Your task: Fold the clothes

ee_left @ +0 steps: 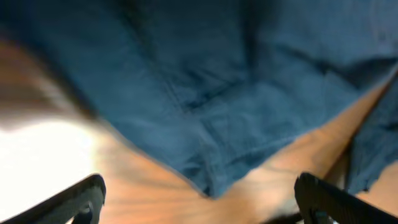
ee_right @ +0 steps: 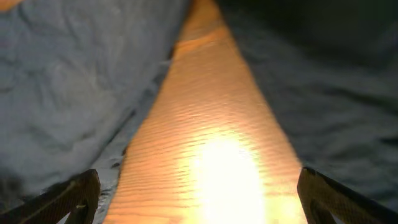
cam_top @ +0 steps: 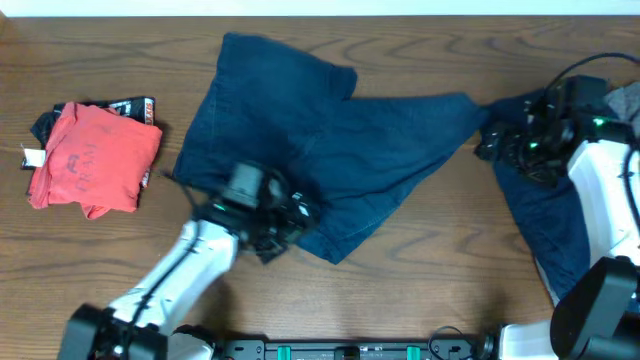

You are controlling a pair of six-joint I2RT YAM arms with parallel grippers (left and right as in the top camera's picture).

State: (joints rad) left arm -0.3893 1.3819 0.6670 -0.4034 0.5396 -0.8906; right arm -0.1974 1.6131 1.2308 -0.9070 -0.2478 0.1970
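Observation:
I will next move my left gripper down and a little back onto the near hem corner of the middle garment, because that corner points between the open fingers.
The clothes are dark navy. One garment (cam_top: pixel 320 140) lies spread across the middle of the table, its right leg tapering toward the right arm. A second navy piece (cam_top: pixel 535 215) lies at the right, partly under that arm. My left gripper (cam_top: pixel 292 222) hovers at the middle garment's lower edge. In the left wrist view it (ee_left: pixel 200 202) is open over bare wood, and the garment's hem corner (ee_left: pixel 211 183) points down between the fingers. My right gripper (cam_top: pixel 488 138) sits between the two pieces. It (ee_right: pixel 202 199) is open over bare wood, with cloth (ee_right: pixel 74 87) on both sides.
A folded red shirt (cam_top: pixel 95 155) with dark print rests at the far left on a darker item (cam_top: pixel 130 106). The wooden table (cam_top: pixel 440 260) shows bare between the two arms along the front.

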